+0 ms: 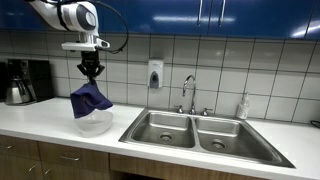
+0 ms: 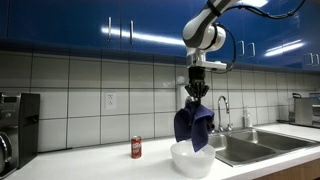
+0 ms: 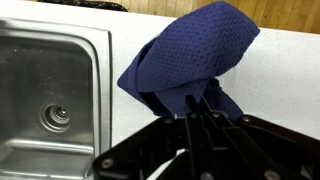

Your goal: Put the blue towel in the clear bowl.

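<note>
My gripper needs to move down toward the opening of the clear bowl (image 1: pixel 93 123) next and release the top of the blue towel there, because the towel still hangs mostly above the bowl's rim.
The blue towel (image 1: pixel 91 99) hangs from my gripper (image 1: pixel 91 75), which is shut on its top. The towel's lower end dangles right over the clear bowl (image 1: pixel 93 123) on the white counter, reaching about the bowl's rim. In an exterior view the towel (image 2: pixel 194 126) hangs above the bowl (image 2: pixel 193 160) the same way. In the wrist view the towel (image 3: pixel 190 60) fills the middle, pinched between my fingers (image 3: pixel 193 108); the bowl is hidden beneath it.
A double steel sink (image 1: pixel 200 131) with a faucet (image 1: pixel 189 90) lies beside the bowl, also in the wrist view (image 3: pixel 50 100). A coffee maker (image 1: pixel 25 82) stands at the counter's far end. A red can (image 2: pixel 137 148) stands near the bowl.
</note>
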Robot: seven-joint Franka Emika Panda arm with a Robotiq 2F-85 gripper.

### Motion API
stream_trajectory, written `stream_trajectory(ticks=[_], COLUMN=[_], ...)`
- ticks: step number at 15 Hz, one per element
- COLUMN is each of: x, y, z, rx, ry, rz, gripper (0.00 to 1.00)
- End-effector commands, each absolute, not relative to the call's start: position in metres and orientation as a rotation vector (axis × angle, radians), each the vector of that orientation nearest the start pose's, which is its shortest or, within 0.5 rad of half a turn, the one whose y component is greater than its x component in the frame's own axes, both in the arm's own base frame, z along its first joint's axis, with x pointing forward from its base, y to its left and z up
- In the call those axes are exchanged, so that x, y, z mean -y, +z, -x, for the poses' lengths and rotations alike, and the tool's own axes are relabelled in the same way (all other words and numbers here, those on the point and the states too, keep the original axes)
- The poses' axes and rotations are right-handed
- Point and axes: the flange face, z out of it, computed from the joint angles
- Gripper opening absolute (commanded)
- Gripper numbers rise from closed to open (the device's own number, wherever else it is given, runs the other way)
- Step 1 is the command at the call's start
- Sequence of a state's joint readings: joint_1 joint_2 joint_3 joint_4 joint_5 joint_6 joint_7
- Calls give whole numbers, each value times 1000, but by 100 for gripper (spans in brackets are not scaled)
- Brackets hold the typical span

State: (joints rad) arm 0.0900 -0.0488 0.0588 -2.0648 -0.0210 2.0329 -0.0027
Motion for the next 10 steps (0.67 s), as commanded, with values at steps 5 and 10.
stream_trajectory(ticks=[5,10], x=[-77,-76], y=[420,394], z=[-522,-525], rx=[182,148], ry=[69,126], rz=[3177,3180], gripper=[1,1])
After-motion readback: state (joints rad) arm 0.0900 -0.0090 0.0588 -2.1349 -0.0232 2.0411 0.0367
